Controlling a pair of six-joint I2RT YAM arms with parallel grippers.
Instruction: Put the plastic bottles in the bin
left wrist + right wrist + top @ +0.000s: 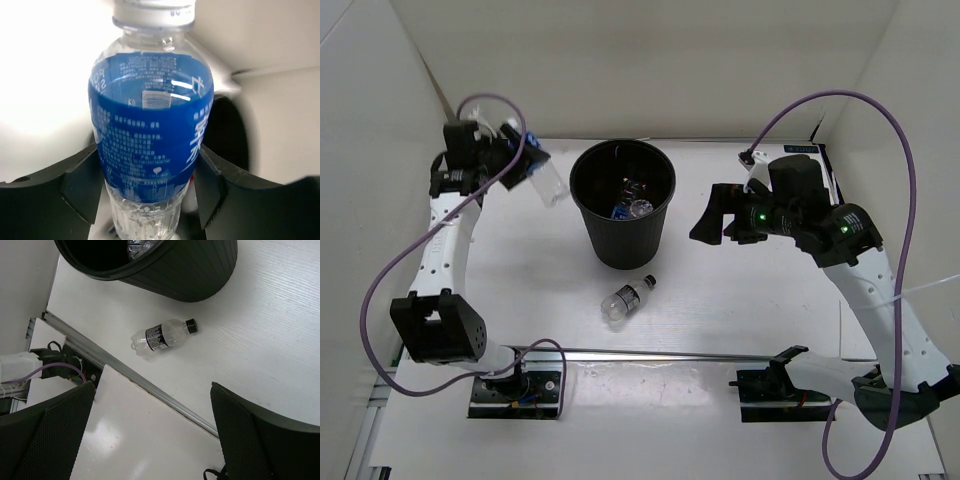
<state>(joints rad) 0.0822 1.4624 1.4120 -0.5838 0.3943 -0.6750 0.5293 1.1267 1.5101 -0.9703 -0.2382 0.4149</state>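
Observation:
My left gripper rises next, carries the bottle over the bin's rim and releases it from up there, as the bin's opening (623, 185) (227, 130) lies to its right in the top view.
A clear plastic bottle with a blue label (150, 125) stands between the fingers (82, 185) of my left gripper (150, 187), which is shut on its lower half. From above, that gripper (532, 163) hangs at the back left with the bottle (551, 187) just left of the black bin (620, 245). Bottles (632, 200) lie inside the bin. A clear bottle with a dark label and black cap (626, 298) lies on the table in front of the bin, also in the right wrist view (162, 337). My right gripper (712, 215) is open and holds nothing, right of the bin (190, 275).
White walls close in the table at the back and on both sides. A metal rail (650, 352) runs along the near edge in front of the arm bases. Purple cables (860, 105) loop above both arms.

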